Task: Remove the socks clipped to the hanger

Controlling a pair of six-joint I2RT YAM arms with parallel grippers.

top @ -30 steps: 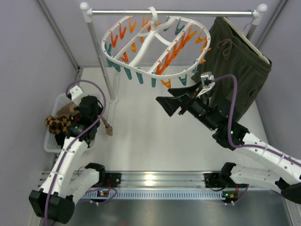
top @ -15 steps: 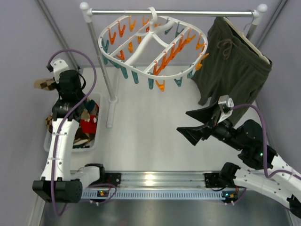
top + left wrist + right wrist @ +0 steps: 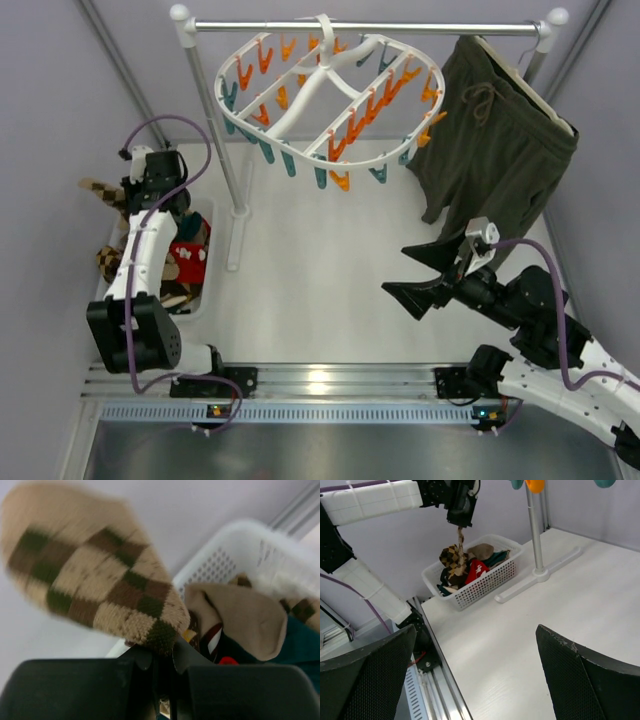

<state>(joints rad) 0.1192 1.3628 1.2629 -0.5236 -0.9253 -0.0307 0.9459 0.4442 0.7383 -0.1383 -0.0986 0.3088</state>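
The heaped socks in the white basket are under my left gripper, so it will lower onto them next and release the argyle sock still hanging above them.
The round white hanger (image 3: 330, 95) with orange and teal clips hangs from the rail, and I see no socks on it. My left gripper (image 3: 122, 195) is shut on a brown-tan argyle sock (image 3: 95, 187) and holds it above the far end of the white basket (image 3: 198, 290). In the left wrist view the sock (image 3: 95, 580) sticks up from the shut gripper (image 3: 162, 652). In the right wrist view it (image 3: 461, 545) dangles over the basket (image 3: 485, 582). My right gripper (image 3: 420, 275) is open and empty above the table, also in its wrist view (image 3: 477, 680).
The basket holds several socks: tan (image 3: 245, 615), teal (image 3: 300, 645), red (image 3: 185, 260). The rail's post and foot (image 3: 238, 215) stand right of the basket. Dark olive shorts (image 3: 495, 140) hang at the rail's right end. Grey walls close in on both sides.
My left arm rose from the basket to the far left with the argyle sock, then dipped slightly. My right arm drew back from under the hanger toward the near right. The hanger swayed.
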